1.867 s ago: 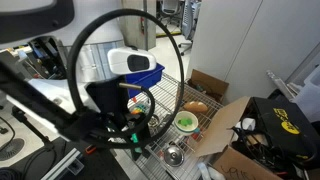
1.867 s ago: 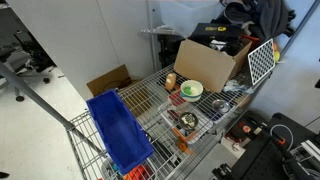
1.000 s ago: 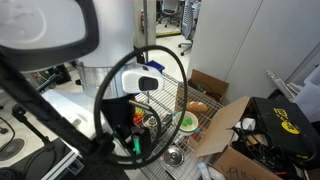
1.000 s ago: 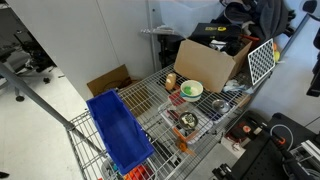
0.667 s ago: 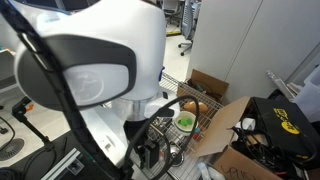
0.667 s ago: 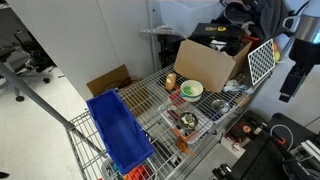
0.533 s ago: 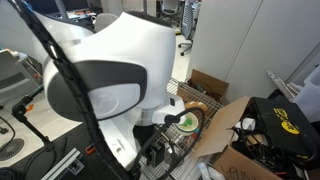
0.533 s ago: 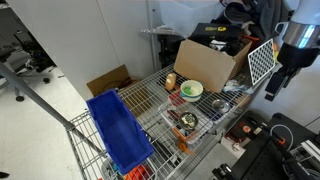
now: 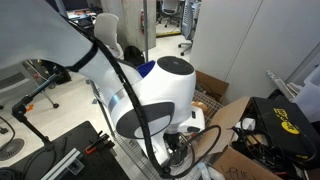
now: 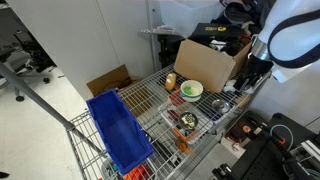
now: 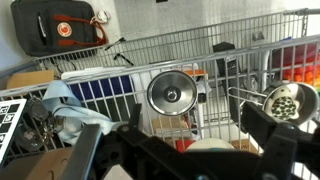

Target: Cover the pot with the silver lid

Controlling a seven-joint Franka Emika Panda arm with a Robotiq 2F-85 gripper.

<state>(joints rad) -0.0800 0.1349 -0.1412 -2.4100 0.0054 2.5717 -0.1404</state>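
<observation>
The silver lid is below the gripper and outward of it, and its centre knob (image 11: 172, 94) is a narrow part to pinch, so the gripper needs to lower the open fingers outward onto the knob next.
The silver lid (image 11: 173, 95), round with a centre knob, lies on the wire rack in the wrist view; in an exterior view it sits near the rack's edge. A small silver pot (image 11: 287, 103) with a spotted toy inside lies to the right of the lid, and it shows mid-rack in an exterior view. My gripper (image 11: 178, 150) is open and empty, its dark fingers spread wide, with the lid beyond them. In an exterior view it hangs above the rack's right end (image 10: 247, 80), apart from both lid and pot.
A green and white bowl (image 10: 191, 89) sits on the rack, off to the side of my fingers. An open cardboard box (image 10: 205, 62) stands behind it. A blue bin (image 10: 118, 130) fills the rack's far end. My arm's body (image 9: 150, 100) blocks most of the rack in an exterior view.
My arm has swung in from the right edge toward the rack, and the gripper now hangs over its right end. In one exterior view the arm's body now hides the rack's objects.
</observation>
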